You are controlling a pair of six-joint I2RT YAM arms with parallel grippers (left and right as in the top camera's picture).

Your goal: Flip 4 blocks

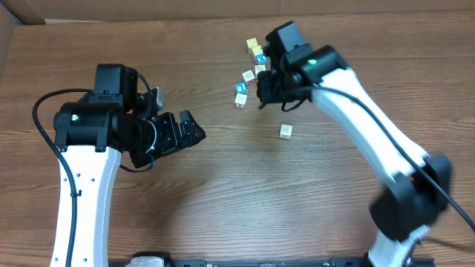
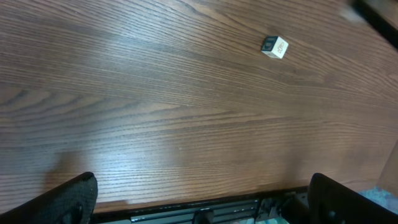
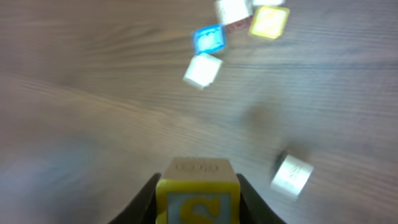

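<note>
My right gripper is holding its block and next needs to move back past the lone cream block (image 1: 286,131) and down to the bare tabletop. It should let go of the block there, because that spot is free of blocks.
My right gripper (image 3: 198,185) is shut on a block (image 3: 198,198) with a yellow-bordered face showing a letter S, and holds it above the table. In the overhead view that gripper (image 1: 269,84) hangs just right of a cluster of blocks (image 1: 250,73). In the right wrist view, blurred, a blue block (image 3: 209,39), a white one (image 3: 202,70) and a yellow one (image 3: 268,22) lie ahead. A lone cream block (image 1: 286,131) (image 3: 291,175) (image 2: 274,46) sits apart toward the table's middle. My left gripper (image 1: 189,130) (image 2: 202,205) stands open and holds nothing, well left of all blocks.
The wooden table (image 1: 223,185) spreads bare around the lone block. Its front edge (image 2: 205,202) and dark base hardware show under the left gripper. A cardboard wall (image 1: 111,11) borders the far side.
</note>
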